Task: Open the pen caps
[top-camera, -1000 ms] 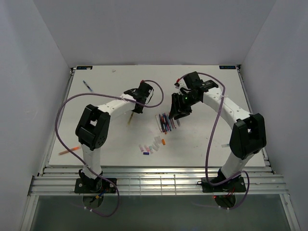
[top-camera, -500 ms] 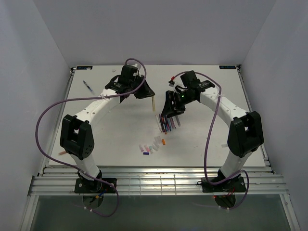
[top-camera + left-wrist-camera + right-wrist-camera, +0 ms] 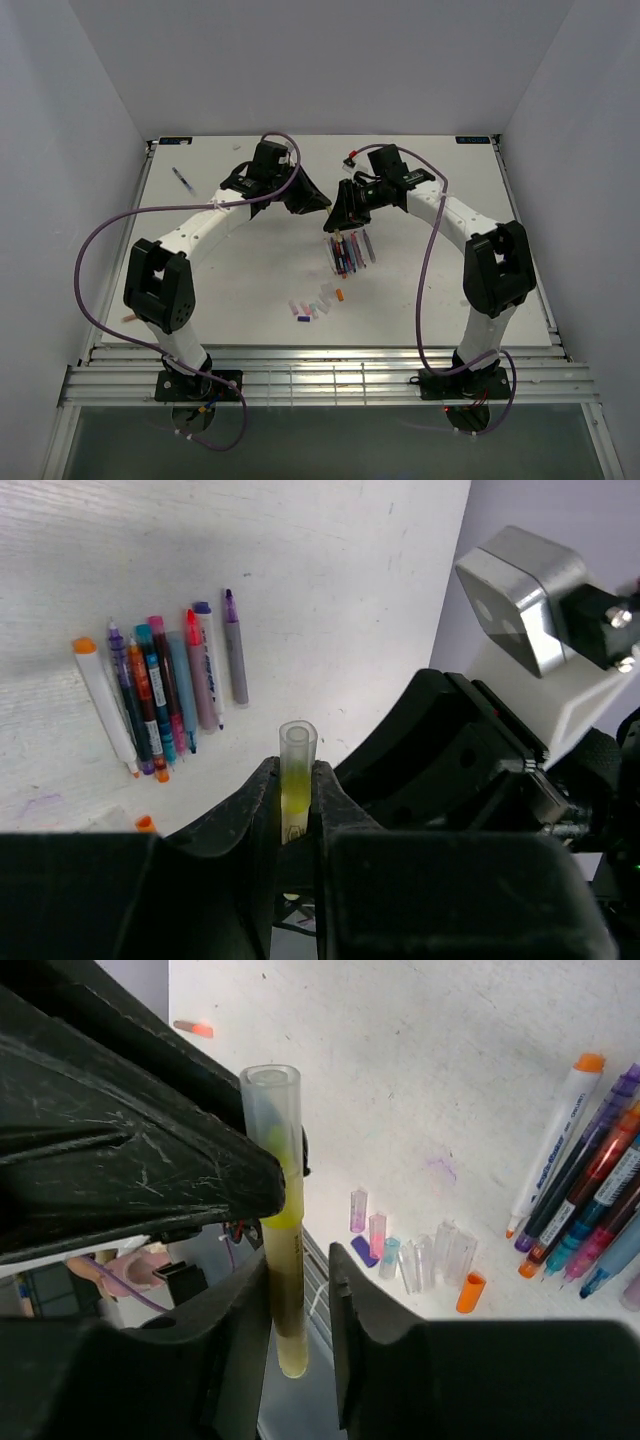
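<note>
My left gripper moves back and down to the bare tabletop beside the gathered loose caps next and releases its cap, as those caps lie below and back of it.
My left gripper (image 3: 297, 770) is shut on a yellow pen (image 3: 295, 785) whose clear cap (image 3: 298, 742) sticks out past the fingertips. In the top view the left gripper (image 3: 315, 200) and right gripper (image 3: 340, 213) meet above the table. My right gripper (image 3: 300, 1260) is closing. Its fingers stand on either side of the same pen's (image 3: 288, 1290) yellow end, with a gap on the right side. A row of several pens (image 3: 348, 252) lies below. It also shows in the left wrist view (image 3: 160, 690) and the right wrist view (image 3: 590, 1210).
Several loose caps (image 3: 420, 1255), clear, pink, purple, blue and one orange (image 3: 468, 1292), lie in front of the pen row, as the top view (image 3: 315, 300) shows. A single pen (image 3: 182, 180) lies at the far left. Another orange pen (image 3: 132, 316) lies by the left arm.
My left arm has swung from the left to the middle, carrying the yellow pen. My right gripper has moved left toward the left gripper and now straddles that pen's end.
</note>
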You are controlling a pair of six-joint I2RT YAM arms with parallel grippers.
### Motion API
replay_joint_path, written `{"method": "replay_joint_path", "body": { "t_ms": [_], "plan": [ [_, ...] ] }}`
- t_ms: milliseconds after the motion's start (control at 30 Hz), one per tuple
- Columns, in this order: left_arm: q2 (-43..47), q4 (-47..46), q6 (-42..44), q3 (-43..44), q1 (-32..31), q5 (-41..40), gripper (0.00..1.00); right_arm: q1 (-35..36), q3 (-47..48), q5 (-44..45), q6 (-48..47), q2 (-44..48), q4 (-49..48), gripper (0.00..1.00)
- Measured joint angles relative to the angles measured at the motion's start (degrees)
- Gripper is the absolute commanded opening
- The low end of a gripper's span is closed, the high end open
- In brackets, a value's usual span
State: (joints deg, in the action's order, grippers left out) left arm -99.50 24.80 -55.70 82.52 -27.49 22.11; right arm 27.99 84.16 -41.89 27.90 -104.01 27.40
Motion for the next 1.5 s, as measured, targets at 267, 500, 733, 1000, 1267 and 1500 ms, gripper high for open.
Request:
{"method": "replay_joint_path", "body": {
  "t_ms": [267, 500, 733, 1000, 1267, 1500],
  "plan": [
    [-0.8, 8.2, -0.8, 3.6, -0.2, -4.9, 0.00, 3.6, 3.0, 7.7, -2.7, -0.7, 4.6, 0.08],
    [-7.2, 22.1, 1.8, 16.9, -0.1, -8.4, 0.00, 13.5, 10.6, 40.9, -12.8, -0.9, 13.2, 0.08],
    [-7.2, 25.4, 2.5, 15.2, 1.6, -7.1, 0.00, 13.3, 5.7, 35.8, -14.8, 0.5, 8.4, 0.08],
    [-1.8, 23.2, 6.2, 7.3, 7.2, -16.5, 0.00, 5.4, -14.7, -0.2, -2.2, 5.2, -8.6, 0.08],
    [-0.6, 21.9, 9.4, 4.9, 8.4, -20.7, 0.00, 6.5, -8.6, -2.4, -3.7, 3.9, -4.7, 0.08],
    [6.8, 22.2, 13.4, -10.1, 7.7, -18.3, 0.00, 7.8, 6.6, 11.1, -12.2, -5.0, 4.7, 0.08]
  ]
}}
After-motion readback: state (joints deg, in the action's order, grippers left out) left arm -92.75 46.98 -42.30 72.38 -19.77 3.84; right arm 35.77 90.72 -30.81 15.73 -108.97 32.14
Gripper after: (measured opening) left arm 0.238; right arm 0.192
